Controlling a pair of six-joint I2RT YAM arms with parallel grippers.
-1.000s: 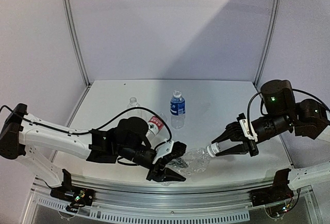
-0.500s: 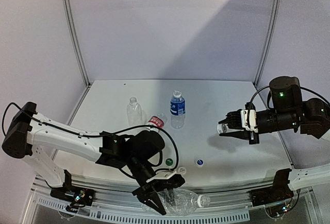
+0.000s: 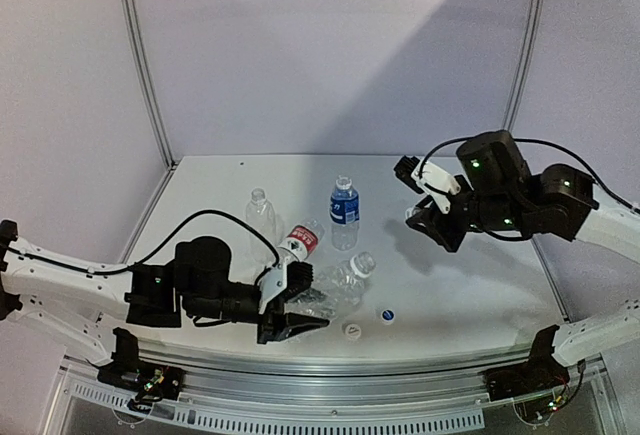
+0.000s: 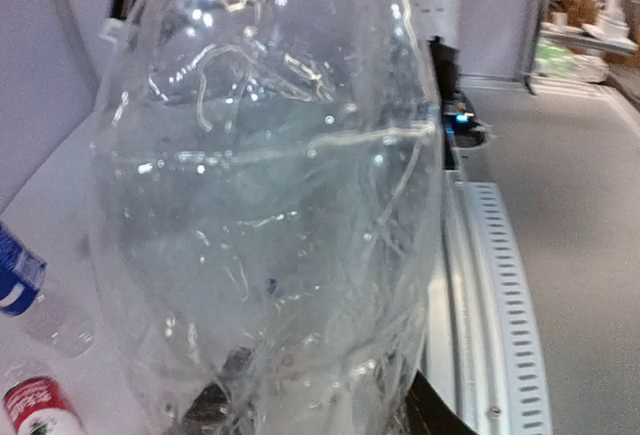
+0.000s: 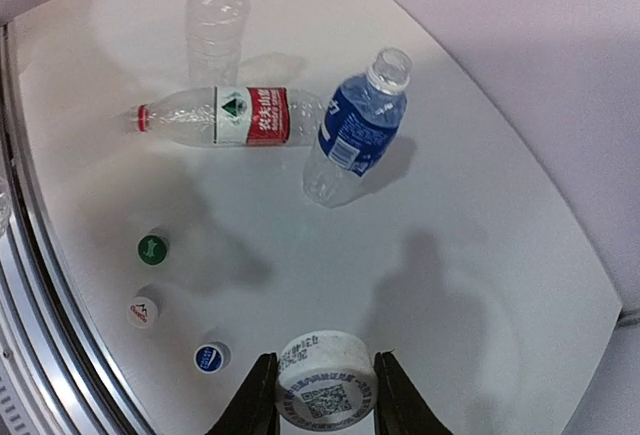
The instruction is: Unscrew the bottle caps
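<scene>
The right gripper moves back down onto the bare table beside the blue cap next, since the loose caps lie along the table's front.
My left gripper (image 3: 305,301) is shut on a crumpled clear bottle (image 3: 338,280) lying above the table's front, its open neck pointing right. That bottle (image 4: 270,205) fills the left wrist view and hides most of the fingers. My right gripper (image 5: 327,400) is shut on a white cap (image 5: 327,387) with printed code, held high over the table's right side (image 3: 418,218). On the table lie a green cap (image 5: 152,248), a white cap (image 5: 143,311) and a blue cap (image 5: 209,357).
A blue-label bottle (image 3: 344,211) stands open at mid table. A red-label bottle (image 3: 300,242) lies on its side next to it. An unlabelled bottle (image 3: 261,213) stands to the left of them. A metal rail (image 3: 330,400) runs along the near edge.
My left gripper has swung the clear bottle from over the front rail back above the table. My right gripper has carried the white cap toward the back.
</scene>
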